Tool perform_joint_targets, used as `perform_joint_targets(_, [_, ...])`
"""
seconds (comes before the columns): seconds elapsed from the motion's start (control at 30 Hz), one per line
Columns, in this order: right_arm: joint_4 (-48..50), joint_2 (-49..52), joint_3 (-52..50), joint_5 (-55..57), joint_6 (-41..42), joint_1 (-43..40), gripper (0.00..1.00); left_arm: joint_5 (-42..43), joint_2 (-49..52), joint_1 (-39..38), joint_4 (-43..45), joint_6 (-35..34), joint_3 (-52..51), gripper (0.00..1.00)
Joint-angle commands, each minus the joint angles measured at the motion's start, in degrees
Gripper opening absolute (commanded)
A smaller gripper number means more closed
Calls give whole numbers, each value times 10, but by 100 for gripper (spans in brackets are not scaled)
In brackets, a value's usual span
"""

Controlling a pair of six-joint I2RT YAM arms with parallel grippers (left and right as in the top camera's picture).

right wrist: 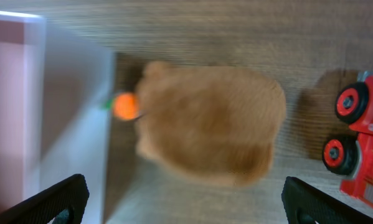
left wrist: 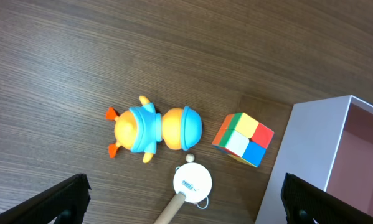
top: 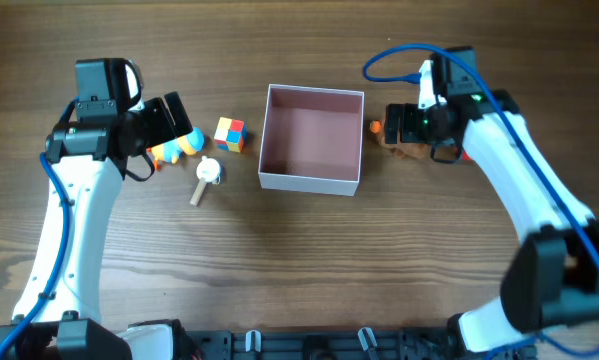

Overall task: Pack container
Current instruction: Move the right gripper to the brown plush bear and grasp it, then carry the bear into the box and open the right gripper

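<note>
My right gripper moves down onto the brown plush toy's body next and closes with a finger along each side.
The container (top: 309,182), a square white box with a pink inside, stands mid-table with nothing in it. It also shows in the left wrist view (left wrist: 307,149) and the right wrist view (right wrist: 71,118). My left gripper (top: 162,125) (left wrist: 183,205) is open above an orange and blue toy (top: 174,148) (left wrist: 155,129), a coloured cube (top: 230,134) (left wrist: 243,138) and a white disc on a wooden handle (top: 207,177) (left wrist: 192,180). My right gripper (top: 409,125) (right wrist: 183,205) is open over a brown plush toy (top: 416,151) (right wrist: 208,124), right of the box.
A small orange ball (top: 375,127) (right wrist: 125,106) lies between the box wall and the plush toy. A red toy truck (right wrist: 360,137) stands right of the plush toy, mostly hidden under my right arm in the overhead view.
</note>
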Motion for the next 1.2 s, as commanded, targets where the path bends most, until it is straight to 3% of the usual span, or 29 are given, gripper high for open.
perform_joint_targets(0.0, [11,49,20,34,37,-2,100,-5,-1,-3,-1,11,12,100])
perform_joint_targets(0.33, [56,100,19,21,81,-3,94,-5,-1,-3,-1,11,12,100])
perform_joint_targets(0.43, [59,119,19,6,87,-9,77,-5,-1,-3,-1,11,12,100])
perform_joint_targets(0.6, [59,143,19,7,90,-13,72,-5,-1,-3,-1,11,12,100])
perform_joint_targets(0.7, [56,150,19,7,90,-13,60,-5,-1,-3,-1,11,12,100])
perform_joint_targets(0.8, [56,151,19,23,79,-13,34,-5,-1,-3,-1,11,12,100])
perform_joint_targets(0.87, [50,149,19,41,80,-13,9,-5,-1,-3,-1,11,12,100])
perform_joint_targets(0.9, [48,148,19,47,80,-13,4,-5,-1,-3,-1,11,12,100])
perform_joint_targets(1.17, [-12,66,63,89,78,-11,4,-5,-1,-3,-1,11,12,100])
